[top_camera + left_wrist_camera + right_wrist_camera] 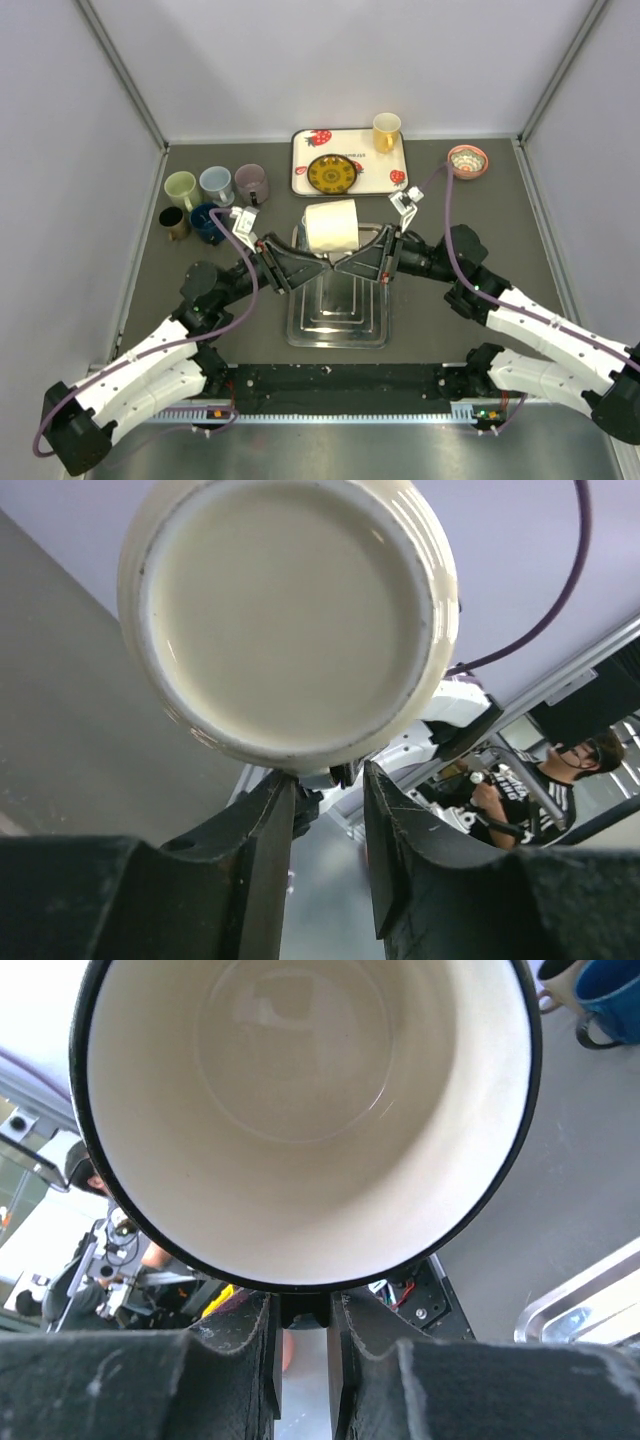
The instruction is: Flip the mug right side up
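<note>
I will move my right gripper left in the top view, tilt it down, lower the cream mug (330, 227) and release it beside the blue mug next, as the cream mug's opening faces sideways.
The cream mug (330, 227) with a black rim lies on its side in the air above the metal tray (300, 335). My right gripper (346, 262) is under it, shut on the handle below the mug's open mouth. The right wrist view looks into the mug's open mouth (300, 1110), with the gripper (305, 1312) clamped on the handle below the rim. My left gripper (317, 262) meets it from the left. The left wrist view shows the mug's base (290, 610). The left gripper (330, 790) stands just below the base, jaws apart, with nothing between them.
A white strawberry tray (305, 150) at the back holds a yellow mug (386, 131) and a dark plate (332, 173). A pink bowl (467, 160) sits back right. Several mugs (215, 185) stand at the left, among them a blue one (207, 222).
</note>
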